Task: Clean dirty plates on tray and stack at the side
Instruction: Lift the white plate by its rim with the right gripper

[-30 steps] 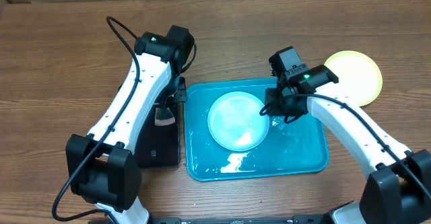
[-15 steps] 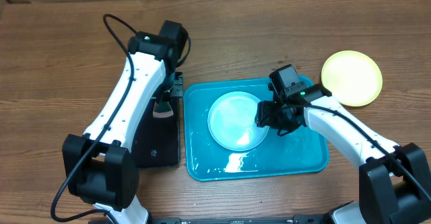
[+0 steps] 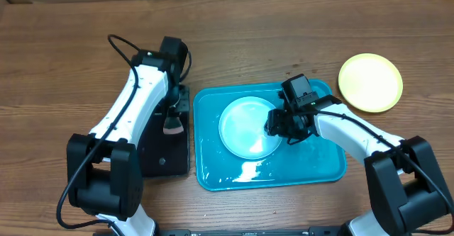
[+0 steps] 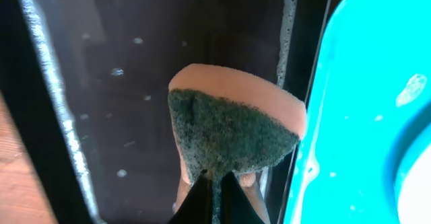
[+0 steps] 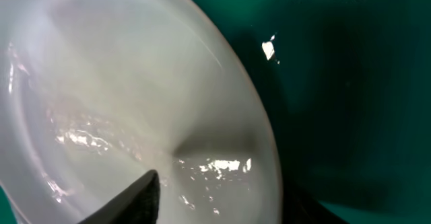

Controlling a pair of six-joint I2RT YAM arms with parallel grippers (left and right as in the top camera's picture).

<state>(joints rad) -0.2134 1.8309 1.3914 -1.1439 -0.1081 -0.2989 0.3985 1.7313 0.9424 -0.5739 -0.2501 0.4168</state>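
Observation:
The sponge should be released on the black tray's bottom (image 3: 167, 137), so my left gripper should move down and a little back.
A light blue plate (image 3: 245, 126) lies in the wet teal tray (image 3: 319, 161). My right gripper (image 3: 278, 125) is at its right rim. In the right wrist view the jaws straddle that rim: one finger (image 5: 145, 194) is over the plate (image 5: 121, 83), the other is dark outside it, and a wide gap separates them. A pale yellow-green plate (image 3: 370, 82) sits on the table to the right of the tray. My left gripper (image 3: 172, 122) is shut on a sponge (image 4: 232, 133), orange with a green scouring face, over the black tray (image 4: 121, 83).
The black tray (image 3: 163, 158) lies against the teal tray's left side. Water pools at the teal tray's front (image 3: 245, 171). Bare wooden table surrounds both trays. The left arm's cable (image 3: 120, 41) loops at the back left.
My right gripper has moved left and down from near the tray's far right corner onto the blue plate's right rim. My left arm has shifted slightly left, sponge still held.

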